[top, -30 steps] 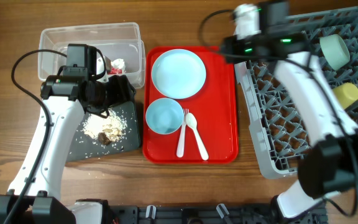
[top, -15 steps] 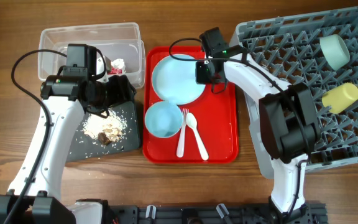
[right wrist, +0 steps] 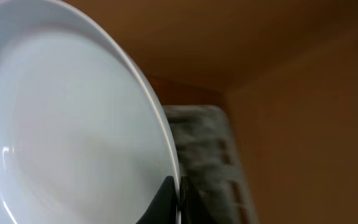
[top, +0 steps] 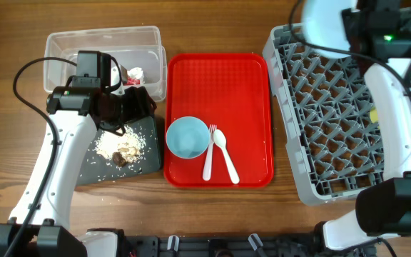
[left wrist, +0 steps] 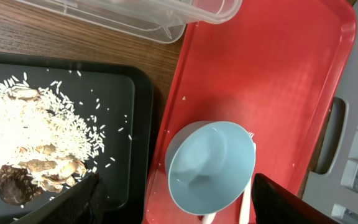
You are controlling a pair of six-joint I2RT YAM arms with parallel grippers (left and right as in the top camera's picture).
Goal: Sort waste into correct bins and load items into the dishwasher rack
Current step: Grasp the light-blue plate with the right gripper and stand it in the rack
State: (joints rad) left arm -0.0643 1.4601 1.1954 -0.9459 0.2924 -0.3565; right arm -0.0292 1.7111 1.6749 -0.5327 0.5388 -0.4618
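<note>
The pegs beside the plate look empty, so the robot's right gripper will next move down toward the back pegs of the grey dishwasher rack (top: 334, 121) and release the plate's rim.
My right gripper (top: 349, 26) is raised high over the back of the grey dishwasher rack (top: 334, 121), shut on the rim of the light blue plate (top: 324, 23). In the right wrist view the plate (right wrist: 67, 124) fills the left half, with the fingertips (right wrist: 166, 198) pinching its edge. The light blue bowl (top: 188, 137), white fork (top: 209, 153) and spoon (top: 225, 151) lie on the red tray (top: 227, 78). My left gripper (top: 129, 106) hangs open over the black tray (top: 91, 168), which holds the rice scraps (top: 120, 146). A crumpled wrapper (top: 134, 73) sits in the clear tub (top: 70, 46).
In the left wrist view the bowl (left wrist: 210, 165) shows between the open left gripper (left wrist: 176, 190) fingers, beside the black tray's rim (left wrist: 143, 118). A bit of the yellow cup (top: 373, 114) peeks out beside my right arm in the rack. Bare wood surrounds everything.
My right gripper closed on the plate's rim on the red tray and carried it up and to the right, over the rack. The left arm has stayed still.
</note>
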